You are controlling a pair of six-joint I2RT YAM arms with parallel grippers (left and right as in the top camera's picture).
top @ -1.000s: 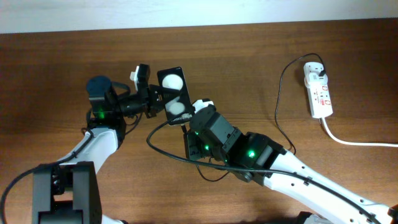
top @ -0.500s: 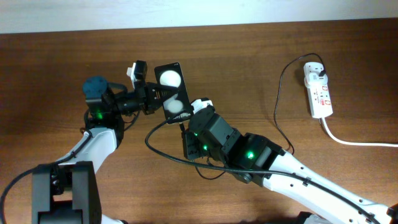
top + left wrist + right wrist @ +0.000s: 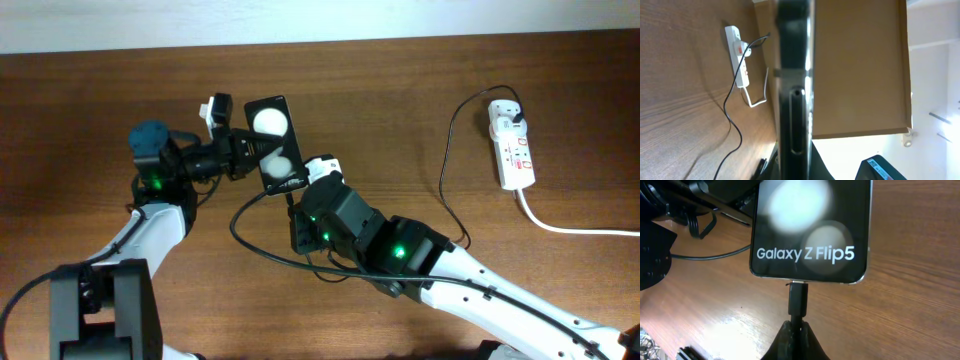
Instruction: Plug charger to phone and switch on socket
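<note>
The plug meets the phone's bottom edge, so I should next lower my left gripper toward the right in the overhead view and release the phone on the tabletop.
My left gripper point(image 3: 240, 148) is shut on the phone point(image 3: 274, 143), a black slab with two white spots, and holds it above the table at the centre left. The phone fills the left wrist view edge-on point(image 3: 794, 90). In the right wrist view the phone point(image 3: 810, 227) shows "Galaxy Z Flip5". My right gripper point(image 3: 796, 332) is shut on the charger point(image 3: 797, 300) plug tip, which meets the phone's bottom edge. My right gripper sits just below the phone in the overhead view point(image 3: 300, 190). The charger cable point(image 3: 450, 150) runs right to the white socket point(image 3: 512, 145).
The socket's thick white cord point(image 3: 570, 228) runs off to the right edge. The socket also shows far off in the left wrist view point(image 3: 737, 55). Slack charger cable point(image 3: 262, 248) loops under my right arm. A brown board point(image 3: 860, 65) stands behind the phone.
My left gripper has shifted the phone left and up a little. My right gripper has followed with the plug tip held at the phone's bottom edge.
</note>
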